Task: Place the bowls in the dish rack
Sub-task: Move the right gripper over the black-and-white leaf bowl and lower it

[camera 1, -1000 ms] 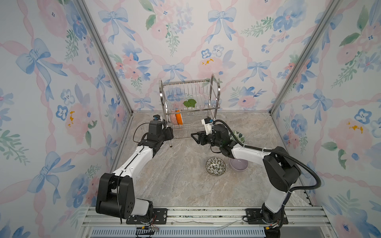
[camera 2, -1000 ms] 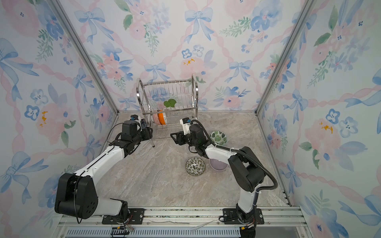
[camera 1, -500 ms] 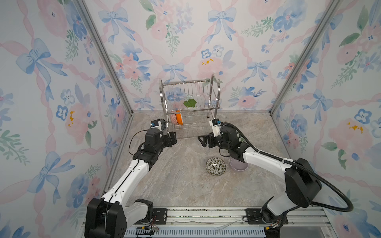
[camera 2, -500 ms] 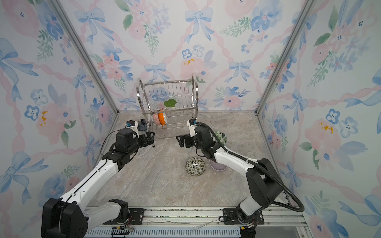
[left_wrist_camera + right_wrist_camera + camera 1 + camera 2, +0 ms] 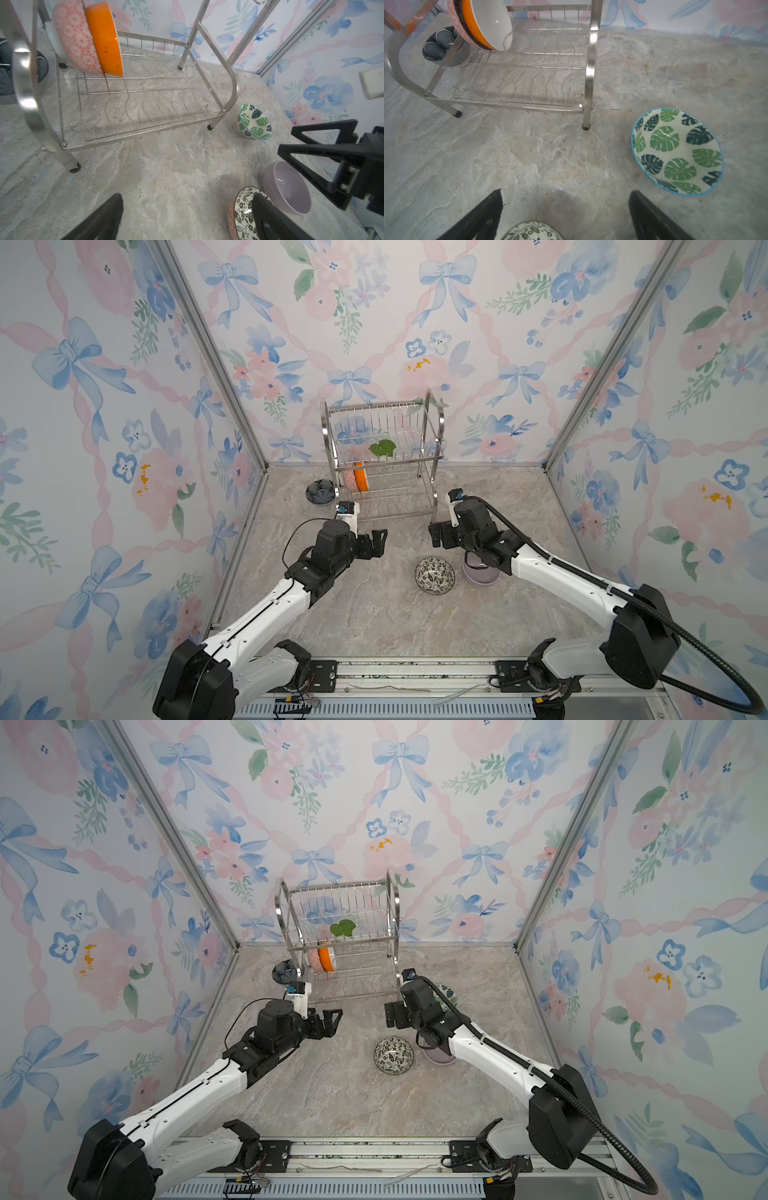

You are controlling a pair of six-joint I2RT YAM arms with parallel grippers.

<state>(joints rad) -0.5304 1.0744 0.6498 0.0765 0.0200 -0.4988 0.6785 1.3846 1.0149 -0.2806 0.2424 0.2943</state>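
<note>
I will move my right gripper back and down next, turning it, onto the floral bowl's near rim [image 5: 424, 591], because the bowl is below the gripper and toward my base.
The steel dish rack [image 5: 429, 456] [image 5: 392, 928] stands at the back wall. On its lower shelf a pink-outside bowl [image 5: 74, 39] and a white bowl with an orange outside [image 5: 105, 37] [image 5: 488, 22] stand on edge. A dark blue bowl [image 5: 320, 492] sits on the floor left of the rack. A black-and-white floral bowl [image 5: 435, 576], a lavender bowl [image 5: 288, 187] and a green-leaf bowl [image 5: 677, 151] lie on the floor to the right. My left gripper [image 5: 379, 543] [image 5: 187, 196] and right gripper [image 5: 434, 534] [image 5: 566, 192] hover in front of the rack, both open and empty.
Floral walls close in the marbled floor [image 5: 374, 614] on three sides. A green leaf-shaped piece [image 5: 382, 448] hangs on the rack's upper tier. The right arm [image 5: 561, 576] covers part of the lavender bowl.
Both arms have drawn back from the rack toward the front. Both grippers have opened wide and hold nothing.
</note>
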